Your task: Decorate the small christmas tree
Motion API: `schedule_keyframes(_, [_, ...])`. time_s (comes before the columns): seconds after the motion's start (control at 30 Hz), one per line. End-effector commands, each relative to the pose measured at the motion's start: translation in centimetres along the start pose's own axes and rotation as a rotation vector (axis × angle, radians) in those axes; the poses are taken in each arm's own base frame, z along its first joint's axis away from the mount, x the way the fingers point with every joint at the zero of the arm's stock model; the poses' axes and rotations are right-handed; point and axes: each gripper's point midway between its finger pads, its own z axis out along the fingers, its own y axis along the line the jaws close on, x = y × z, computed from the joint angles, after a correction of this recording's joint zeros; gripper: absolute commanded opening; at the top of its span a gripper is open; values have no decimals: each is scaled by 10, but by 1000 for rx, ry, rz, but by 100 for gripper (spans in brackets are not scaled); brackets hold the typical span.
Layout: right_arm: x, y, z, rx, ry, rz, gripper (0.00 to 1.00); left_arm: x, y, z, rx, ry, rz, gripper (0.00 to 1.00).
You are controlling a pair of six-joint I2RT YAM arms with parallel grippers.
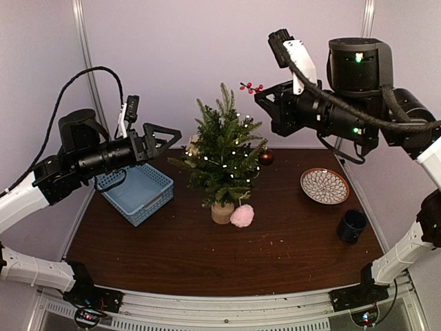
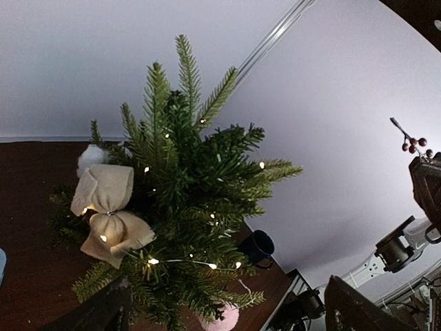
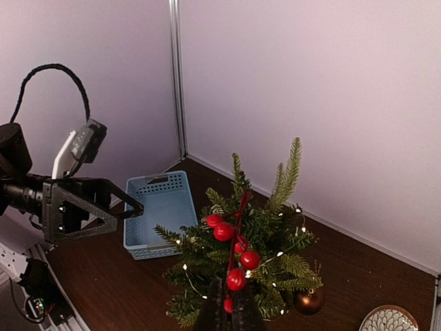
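Observation:
My right gripper will next bring the sprig (image 1: 250,87) down and across and let go of it, as the tree's ornament-free upper front (image 1: 222,134) lies below and to the gripper's left in the top view.
The small christmas tree (image 1: 224,155) stands mid-table on its pale round base (image 1: 222,212), strung with lit fairy lights. A burlap bow (image 2: 107,214) and a white pompom (image 2: 91,157) hang on its left side. My left gripper (image 1: 172,143) hovers open just left of the tree with nothing between its fingers; in the left wrist view the tree (image 2: 186,207) fills the gap. My right gripper (image 1: 258,96), raised above the tree's upper right, is shut on a red berry sprig (image 1: 250,87). In the right wrist view the berry sprig (image 3: 234,241) stands up from the gripper (image 3: 231,314) over the tree (image 3: 275,262).
A blue basket (image 1: 134,189) sits at the left below my left arm. A pink pompom (image 1: 242,216) hangs from a low branch beside the tree base. A brown bauble (image 1: 266,157) hangs on the tree's right. A patterned bowl (image 1: 324,185) and a dark mug (image 1: 352,225) are at the right.

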Motion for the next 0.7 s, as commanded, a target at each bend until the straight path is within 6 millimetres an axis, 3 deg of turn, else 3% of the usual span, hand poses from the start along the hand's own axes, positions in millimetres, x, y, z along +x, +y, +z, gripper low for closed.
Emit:
schedule_keyframes(0.0, [34,-18,4,46,190,-1,0,-8,3,1,-35,-28,43,98])
schedule_keyframes(0.3, [53,-12,27,-4,312,60,0,-6,10,1,-66,-25,45,98])
schedule_keyframes(0.67, [64,-4,56,31,318,23,0,-7,14,-2,-85,-26,60,98])
